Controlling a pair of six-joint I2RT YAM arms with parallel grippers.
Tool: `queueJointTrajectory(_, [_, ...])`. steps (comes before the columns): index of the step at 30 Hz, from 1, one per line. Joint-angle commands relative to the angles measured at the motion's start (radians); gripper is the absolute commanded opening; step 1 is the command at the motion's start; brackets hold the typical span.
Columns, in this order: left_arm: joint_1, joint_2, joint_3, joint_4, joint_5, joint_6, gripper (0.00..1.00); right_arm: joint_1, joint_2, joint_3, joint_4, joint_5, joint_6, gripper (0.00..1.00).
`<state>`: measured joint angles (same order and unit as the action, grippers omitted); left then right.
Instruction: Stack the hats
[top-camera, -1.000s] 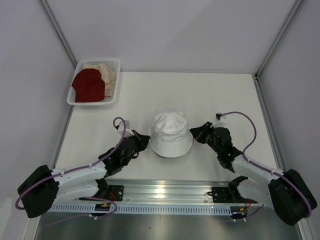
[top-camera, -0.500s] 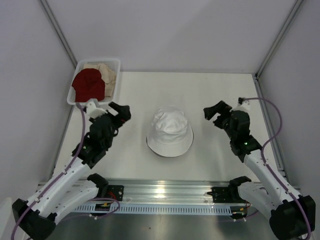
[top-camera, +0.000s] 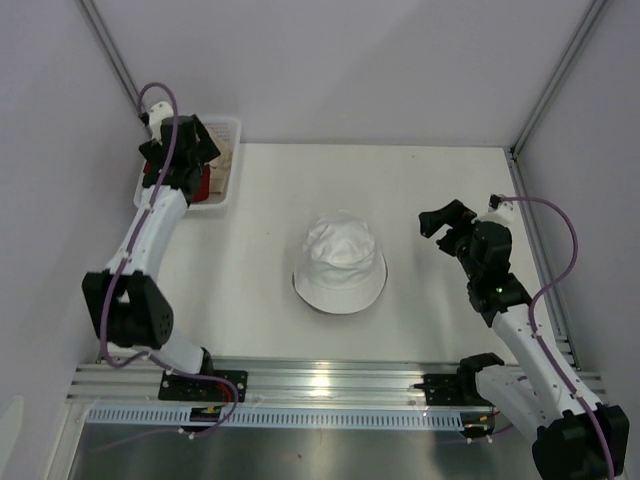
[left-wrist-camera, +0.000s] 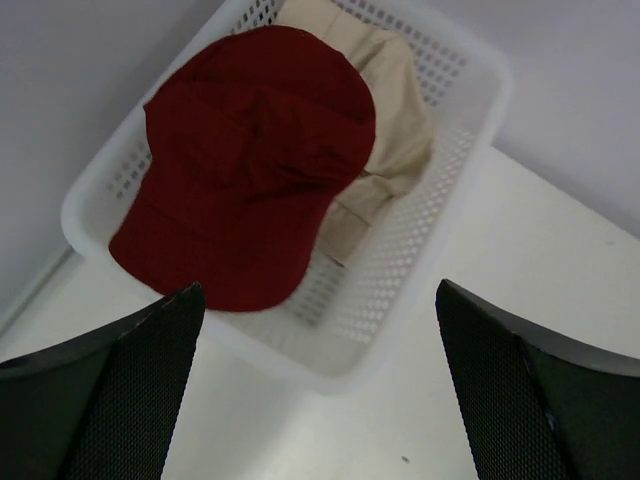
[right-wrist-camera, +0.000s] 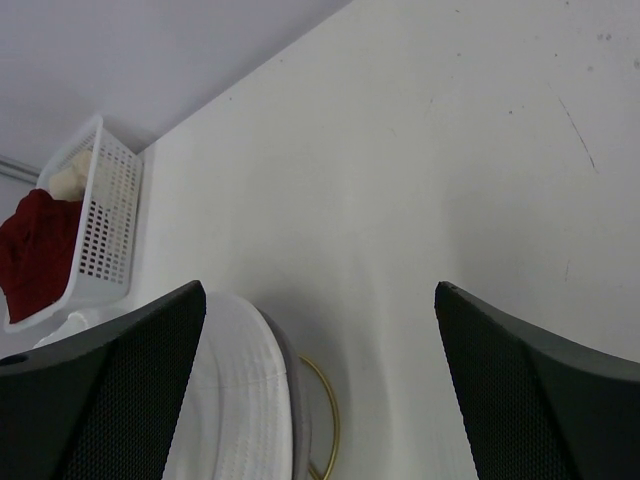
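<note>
The dark red hat's middle fold (left-wrist-camera: 288, 162) lies below and outward of my left gripper's open fingers. My left gripper moves down and outward into the basket (left-wrist-camera: 340, 365), onto that fold, next.
A white hat (top-camera: 341, 264) sits mid-table, on top of a grey hat whose brim edge (right-wrist-camera: 298, 400) peeks out beneath it. A dark red hat (left-wrist-camera: 250, 160) lies in the white mesh basket (left-wrist-camera: 340, 365), partly over a beige hat (left-wrist-camera: 398, 135). My left gripper (top-camera: 185, 150) hovers over the basket's near end, open and holding nothing; in the left wrist view the left gripper (left-wrist-camera: 318, 300) frames the basket rim. My right gripper (top-camera: 447, 224) stands open and holding nothing to the right of the white hat, apart from it.
A gold wire ring (right-wrist-camera: 328, 410) shows under the stacked hats. The basket (top-camera: 228, 168) sits at the table's back left corner, against the left wall. Aluminium frame posts rise at both back corners. White walls enclose the table.
Both grippers have opened and let go of the white hat. The left arm swung from the hat up to the basket. The right arm drew back to the right.
</note>
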<state>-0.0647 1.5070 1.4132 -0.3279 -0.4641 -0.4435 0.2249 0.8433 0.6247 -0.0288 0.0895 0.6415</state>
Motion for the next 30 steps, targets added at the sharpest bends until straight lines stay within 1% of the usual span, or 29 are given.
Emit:
queueJointTrajectory(1, [0.028, 0.211, 0.286, -0.156, 0.047, 0.249, 1.0, -0.004, 0.028, 0.007, 0.073, -0.016, -0.006, 0.99])
queueJointTrajectory(2, [0.028, 0.272, 0.349, -0.208, 0.045, 0.281, 0.99, -0.004, 0.045, 0.007, 0.082, -0.013, 0.001, 0.99])
queueJointTrajectory(3, [0.028, 0.332, 0.407, -0.261, 0.006, 0.302, 0.99, -0.006, 0.053, 0.004, 0.09, -0.016, 0.007, 0.99])
queueJointTrajectory(4, [0.028, 0.387, 0.52, -0.302, -0.016, 0.346, 1.0, -0.006, 0.062, 0.003, 0.111, -0.02, 0.017, 0.99])
queueJointTrajectory(5, [0.028, 0.474, 0.6, -0.336, -0.03, 0.371, 1.0, -0.007, 0.079, -0.002, 0.121, -0.027, 0.029, 0.99])
queueJointTrajectory(6, [0.028, 0.508, 0.648, -0.333, -0.036, 0.391, 0.99, -0.009, 0.088, -0.005, 0.138, -0.033, 0.035, 1.0])
queueJointTrajectory(7, [0.028, 0.534, 0.664, -0.32, -0.028, 0.429, 0.99, -0.009, 0.097, -0.008, 0.145, -0.034, 0.041, 0.99])
queueJointTrajectory(8, [0.028, 0.576, 0.699, -0.283, -0.024, 0.44, 0.99, -0.009, 0.108, -0.01, 0.153, -0.037, 0.05, 0.99])
queueJointTrajectory(11, [0.028, 0.64, 0.737, -0.244, -0.033, 0.517, 0.99, -0.012, 0.148, -0.008, 0.178, -0.036, 0.07, 0.99])
queueJointTrajectory(12, [0.028, 0.688, 0.789, -0.238, -0.044, 0.531, 0.99, -0.01, 0.166, -0.006, 0.196, -0.039, 0.079, 1.0])
queueJointTrajectory(15, [0.031, 0.772, 0.846, -0.243, -0.085, 0.568, 1.0, -0.01, 0.2, 0.0, 0.23, -0.042, 0.093, 1.0])
queueJointTrajectory(20, [0.045, 0.844, 0.851, -0.211, -0.111, 0.624, 0.99, -0.012, 0.247, 0.01, 0.259, -0.054, 0.101, 0.99])
queueJointTrajectory(24, [0.06, 0.863, 0.845, -0.175, -0.146, 0.657, 0.95, -0.012, 0.284, 0.026, 0.28, -0.077, 0.115, 0.99])
queueJointTrajectory(25, [0.06, 0.861, 0.845, -0.174, -0.149, 0.66, 0.88, -0.012, 0.29, 0.03, 0.28, -0.077, 0.116, 0.99])
queueJointTrajectory(27, [0.06, 0.851, 0.833, -0.165, -0.142, 0.654, 0.8, -0.012, 0.303, 0.033, 0.286, -0.109, 0.118, 0.99])
queueJointTrajectory(28, [0.069, 0.846, 0.828, -0.161, -0.136, 0.648, 0.69, -0.01, 0.306, 0.033, 0.288, -0.111, 0.119, 1.0])
queueJointTrajectory(29, [0.089, 0.834, 0.813, -0.154, -0.136, 0.644, 0.63, -0.01, 0.309, 0.032, 0.294, -0.114, 0.129, 0.99])
queueJointTrajectory(30, [0.094, 0.828, 0.807, -0.151, -0.137, 0.641, 0.51, -0.012, 0.312, 0.029, 0.299, -0.119, 0.132, 0.99])
